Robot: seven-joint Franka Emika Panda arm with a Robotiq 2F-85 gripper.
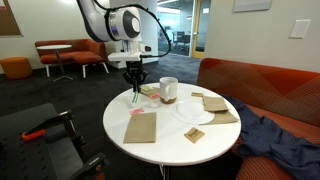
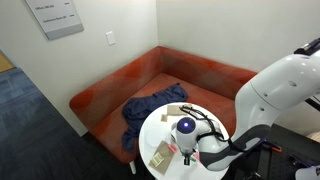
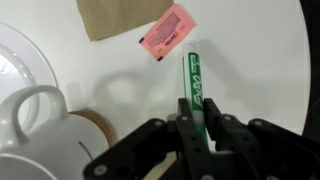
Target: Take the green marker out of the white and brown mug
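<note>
The gripper goes down toward the bare tabletop beside the mug next and lets go of the green marker there, because it already hangs clear outside the mug.
My gripper (image 1: 134, 76) is shut on the green marker (image 1: 135, 92), which hangs tip down over the round white table (image 1: 120, 112), to the left of the white and brown mug (image 1: 168, 90) and clear of it. In the wrist view the marker (image 3: 192, 75) runs up from between my fingers (image 3: 197, 108), with white lettering on it. The mug (image 3: 35, 135) sits at the lower left there, handle up, with its brown band (image 3: 95, 125) showing. The marker is outside the mug.
A flat white plate (image 1: 190, 110) (image 3: 20, 55) lies beside the mug. Brown paper napkins (image 1: 140, 127) (image 1: 215, 103) (image 3: 115, 15) and a pink packet (image 3: 165, 32) lie on the table. A red sofa (image 1: 260, 85) with blue cloth (image 2: 150, 108) stands behind it.
</note>
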